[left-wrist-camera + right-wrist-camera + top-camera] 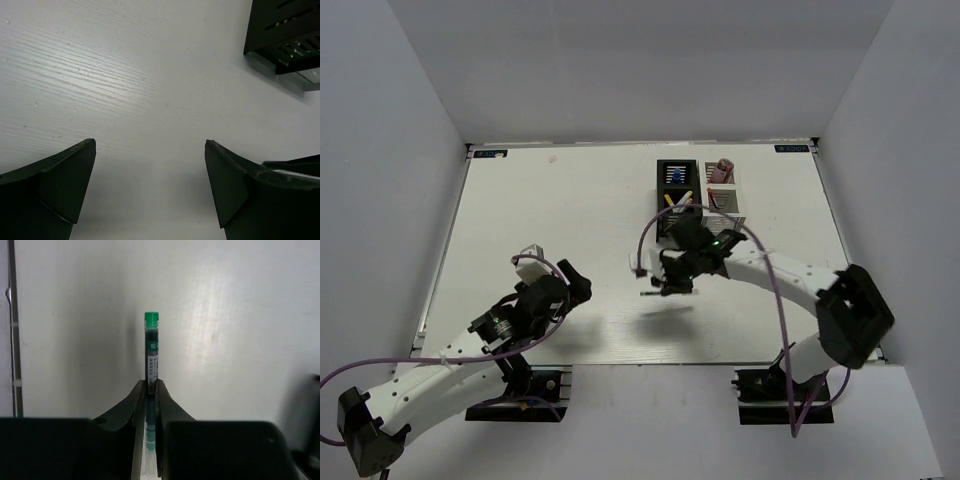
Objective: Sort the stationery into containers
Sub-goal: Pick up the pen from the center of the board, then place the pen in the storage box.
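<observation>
A red pen is already inside the white-grey organiser's near section, so the robot's right gripper will swing outward over that section, tilt the level green-and-white pen upright and let go of the green-and-white pen there.
My right gripper (152, 382) is shut on a green-and-white pen (151, 347). The pen lies lengthwise between the fingers, and its green end sticks out past the tips. From above, this gripper (670, 282) hangs over the table just in front of the containers, with the pen (652, 293) lying level. The black organiser (677, 178) and the white-grey organiser (724, 190) stand side by side at the back, with pens inside them. A pink cylinder (723, 167) is in the white-grey one. My left gripper (577, 284) is open over bare table, with nothing between its jaws (150, 147).
In the left wrist view the black organiser (285, 25) fills the top right corner, with the pale one's edge (300, 77) below it. White walls enclose the table on three sides. A purple cable loops above the right arm (790, 285).
</observation>
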Tool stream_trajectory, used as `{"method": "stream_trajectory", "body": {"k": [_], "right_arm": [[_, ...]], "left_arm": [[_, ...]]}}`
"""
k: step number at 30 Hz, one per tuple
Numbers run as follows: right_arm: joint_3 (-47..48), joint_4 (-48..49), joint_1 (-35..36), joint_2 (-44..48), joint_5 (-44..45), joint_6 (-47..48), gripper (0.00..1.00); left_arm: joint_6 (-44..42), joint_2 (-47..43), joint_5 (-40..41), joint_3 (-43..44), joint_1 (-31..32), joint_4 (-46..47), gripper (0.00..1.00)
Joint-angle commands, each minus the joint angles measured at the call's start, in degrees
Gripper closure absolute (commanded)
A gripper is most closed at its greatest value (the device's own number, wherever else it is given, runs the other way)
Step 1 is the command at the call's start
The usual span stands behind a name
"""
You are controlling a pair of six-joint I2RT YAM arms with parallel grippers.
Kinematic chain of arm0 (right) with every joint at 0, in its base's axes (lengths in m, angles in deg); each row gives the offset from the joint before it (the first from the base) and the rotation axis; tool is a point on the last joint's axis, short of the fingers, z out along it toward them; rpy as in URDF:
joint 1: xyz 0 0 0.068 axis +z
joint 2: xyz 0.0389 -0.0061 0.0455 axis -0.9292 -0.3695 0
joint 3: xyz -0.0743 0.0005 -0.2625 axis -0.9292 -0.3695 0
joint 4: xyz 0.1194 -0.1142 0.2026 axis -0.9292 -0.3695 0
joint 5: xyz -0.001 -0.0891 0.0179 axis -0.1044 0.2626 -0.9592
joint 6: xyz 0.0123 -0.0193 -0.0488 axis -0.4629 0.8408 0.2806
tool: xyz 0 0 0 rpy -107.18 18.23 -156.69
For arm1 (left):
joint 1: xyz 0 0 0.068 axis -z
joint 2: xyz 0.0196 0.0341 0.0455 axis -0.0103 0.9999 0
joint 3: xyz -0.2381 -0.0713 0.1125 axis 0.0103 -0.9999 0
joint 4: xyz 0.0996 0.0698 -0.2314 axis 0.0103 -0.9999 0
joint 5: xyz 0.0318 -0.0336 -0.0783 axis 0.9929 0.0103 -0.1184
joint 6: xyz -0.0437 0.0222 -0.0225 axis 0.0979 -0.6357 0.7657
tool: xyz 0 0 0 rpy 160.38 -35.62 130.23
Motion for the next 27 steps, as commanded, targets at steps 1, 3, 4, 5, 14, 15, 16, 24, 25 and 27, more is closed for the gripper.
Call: {"method": "stream_trajectory", "body": {"k": [1,3,4,5,14,15,16,24,25,27], "right_arm": [[4.6,0.1,-4.1,9.3,-5.3,-6.6,1.0],[5.0,4.9,-7.7,12.4,-4.6,-10.8,1.0],[4.8,6.6,-8.7,14.1,-4.1,-12.0,1.0],[3.7,12.7,-11.9,15.1,-1.9,-14.7,1.0],[1.0,38.6,-27.6,14.4,1.4,-31.2,1.0],[1.3,41.6,-30.0,12.8,-0.8,-33.6,1.0],[2.5,42.5,-30.8,11.1,-1.7,-34.7,1.0],[4.8,52.2,-36.5,2.9,-11.1,-38.4,1.0],[4.1,55.6,-37.3,1.7,-12.7,-39.1,1.0],[3.4,58.6,-38.2,0.2,-14.8,-40.0,1.0]], "left_arm": [[-0.5,-0.5,1.2,-0.3,-0.1,2.7,0.01],[-1.2,-0.5,0.6,-0.8,-0.1,3.6,0.01],[-1.8,0.1,0.6,-0.8,-0.1,4.6,0.01],[-1.8,0.8,-0.1,-0.8,-0.1,5.1,0.01],[-6.2,6.3,-1.6,1.4,-0.1,9.9,0.01],[-6.8,6.4,-1.6,1.4,-0.1,9.9,0.01],[-6.8,6.9,-1.6,2.0,-0.1,9.9,0.01],[-6.8,7.4,-2.3,2.5,-0.1,10.0,0.01],[-6.8,7.4,-2.3,2.5,-0.1,10.0,0.01],[-6.8,7.4,-2.3,2.5,-0.1,10.0,0.01]]}}
